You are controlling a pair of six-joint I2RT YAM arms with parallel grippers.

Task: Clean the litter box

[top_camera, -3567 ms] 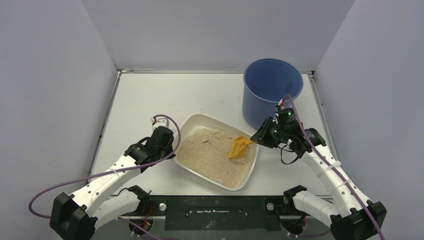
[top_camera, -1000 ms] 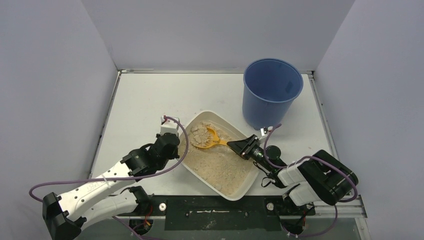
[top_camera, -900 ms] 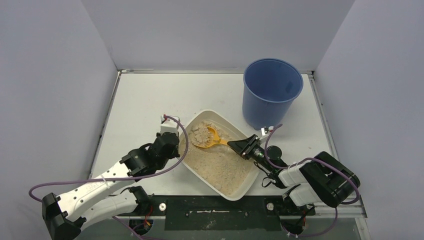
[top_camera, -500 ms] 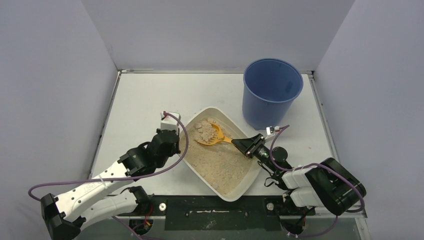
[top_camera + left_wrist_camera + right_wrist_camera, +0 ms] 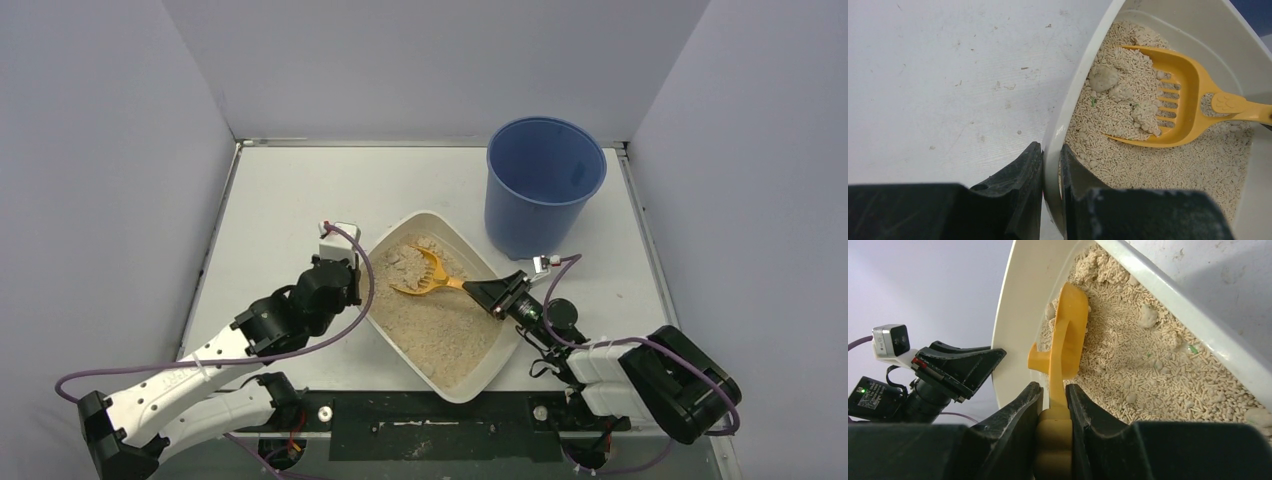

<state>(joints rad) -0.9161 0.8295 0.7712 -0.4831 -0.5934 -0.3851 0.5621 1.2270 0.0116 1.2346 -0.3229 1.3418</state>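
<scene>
Clumps are in the scoop's bowl [image 5: 1173,100] and the litter box is still tipped up, so I should lower my left gripper toward the tabletop and release the litter box's rim.
The off-white litter box [image 5: 405,345] with beige litter lies mid-table, its left side tipped up. My left gripper [image 5: 345,281] [image 5: 1052,155] is shut on its left rim [image 5: 1054,140], one finger outside and one inside. My right gripper [image 5: 488,292] [image 5: 1054,396] is shut on the handle of an orange slotted scoop [image 5: 422,273] [image 5: 1065,335]. The scoop's bowl [image 5: 1173,100] sits in the litter near the far end and holds pellets and a few grey clumps [image 5: 1103,78].
A tall blue bucket [image 5: 543,183] stands at the back right, just beyond the litter box. Grey walls close in the table on three sides. Bare white tabletop [image 5: 290,195] stretches to the left and behind the box.
The litter box has swung and tipped further, its left side moving up and right. The scoop moved left through the litter with clumps in it. The right arm's base links shifted right.
</scene>
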